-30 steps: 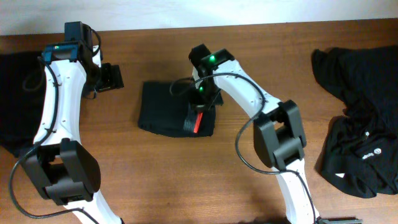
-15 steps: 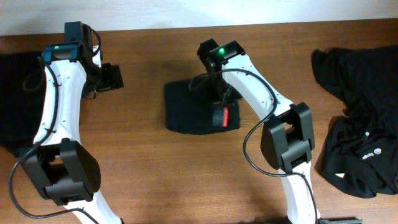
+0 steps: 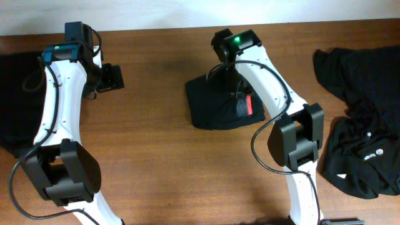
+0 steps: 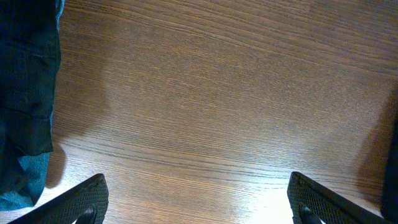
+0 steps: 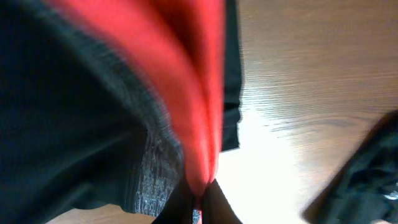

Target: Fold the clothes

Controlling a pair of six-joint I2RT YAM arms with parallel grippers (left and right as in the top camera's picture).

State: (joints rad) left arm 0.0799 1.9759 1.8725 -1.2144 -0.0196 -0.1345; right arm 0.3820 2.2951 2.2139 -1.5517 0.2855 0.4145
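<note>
I will next pull the waistband (image 3: 248,105) over bare wood with my right gripper, to the right in the overhead view toward the heap of black clothes, and release it there.
The folded black trousers (image 3: 215,103) lie on the wooden table at centre right, their red-edged grey waistband (image 3: 248,105) at the right end. My right gripper (image 3: 245,100) is shut on that waistband; in the right wrist view the red edge (image 5: 199,124) runs into the closed jaws (image 5: 200,202). A heap of black clothes with small white logos (image 3: 365,125) lies at the right edge. My left gripper (image 3: 112,78) is open and empty over bare wood at the upper left; its fingertips frame bare table in the left wrist view (image 4: 199,199).
More dark clothing (image 3: 15,94) lies at the table's left edge, and it shows at the left of the left wrist view (image 4: 25,93). The table's far edge meets a white wall at the top of the overhead view.
My right gripper has dragged the folded trousers to the right across the table, toward the heap. The left arm has not moved.
</note>
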